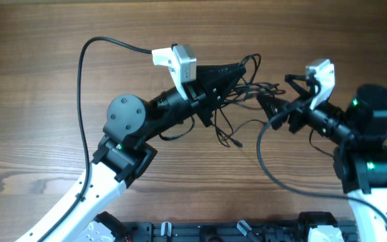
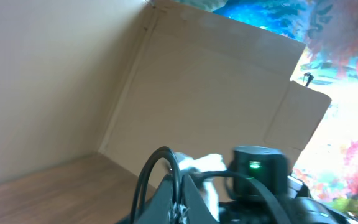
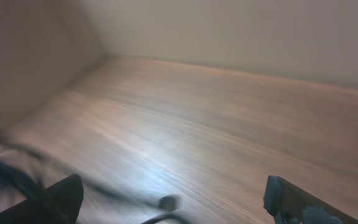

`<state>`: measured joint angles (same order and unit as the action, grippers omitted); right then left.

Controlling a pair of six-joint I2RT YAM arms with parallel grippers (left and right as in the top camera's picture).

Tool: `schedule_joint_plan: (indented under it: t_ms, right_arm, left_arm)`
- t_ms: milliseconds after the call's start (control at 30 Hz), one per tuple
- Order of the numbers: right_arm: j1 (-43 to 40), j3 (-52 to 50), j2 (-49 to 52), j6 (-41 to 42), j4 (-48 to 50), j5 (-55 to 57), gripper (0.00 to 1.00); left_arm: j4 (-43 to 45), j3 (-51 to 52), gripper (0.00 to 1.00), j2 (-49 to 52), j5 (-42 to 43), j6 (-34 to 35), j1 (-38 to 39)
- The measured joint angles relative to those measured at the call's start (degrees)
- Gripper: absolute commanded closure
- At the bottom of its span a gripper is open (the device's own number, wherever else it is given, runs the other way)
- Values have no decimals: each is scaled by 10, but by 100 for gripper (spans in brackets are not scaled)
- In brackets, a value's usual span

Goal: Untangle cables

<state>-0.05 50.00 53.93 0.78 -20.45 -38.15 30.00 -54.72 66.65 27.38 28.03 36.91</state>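
Observation:
The black cable goes to the left in the overhead view and down with my left gripper next for release, since bare tabletop lies below it on that side.
A tangle of thin black cables (image 1: 247, 94) hangs between my two grippers above the wooden table (image 1: 39, 101). My left gripper (image 1: 237, 70) is shut on a black cable at the top of the tangle. In the left wrist view the cable (image 2: 166, 163) loops out from between the closed jaws (image 2: 180, 190). My right gripper (image 1: 277, 101) is just right of the tangle. In the right wrist view its fingers (image 3: 179, 205) are wide apart and empty, with a blurred cable plug (image 3: 169, 201) on the table between them.
A loose strand with a plug end (image 1: 237, 143) hangs below the tangle. My right arm's own thick cable (image 1: 267, 165) loops over the table, and my left arm's cable (image 1: 82, 87) arcs at the left. A cardboard wall (image 2: 216, 87) shows behind.

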Motion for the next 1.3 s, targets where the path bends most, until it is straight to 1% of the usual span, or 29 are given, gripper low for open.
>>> schedule_joint_plan:
  t_ms: [133, 167, 300, 367, 433, 567, 700, 900, 1067, 1167, 1300]
  right_arm:
    - [0, 0, 37, 14, -19, 122, 2]
    - [0, 0, 40, 22, -35, 173, 1]
    - [0, 0, 40, 31, -74, 331, 0]
    - [0, 0, 40, 32, -79, 382, 0]
    - [0, 0, 40, 38, -82, 405, 0]
    - [2, 0, 40, 74, -102, 491, 0]
    - [0, 0, 40, 90, -107, 507, 0]
    - [-40, 0, 40, 120, -122, 514, 0]
    - [-59, 0, 40, 136, -126, 514, 0]
    - [-60, 0, 40, 136, -127, 511, 0]
    - [-61, 0, 40, 136, -129, 510, 0]
  left_arm:
    - [0, 0, 96, -2, 7, 4, 0]
    - [-1, 0, 96, -5, 9, 4, -3]
    - [-1, 0, 96, -21, 12, 4, -37]
    - [-2, 0, 96, -23, 15, 4, -55]
    - [-2, 0, 96, -23, 16, 4, -70]
    - [-5, 0, 96, -26, 24, 4, -99]
    - [-8, 1, 96, -29, 34, 4, -163]
    - [-19, 2, 96, -42, 47, 11, -291]
    - [-64, 2, 96, -49, 48, 19, -370]
    - [-93, 2, 96, -49, 47, 19, -382]
    - [-99, 2, 96, -49, 47, 19, -384]
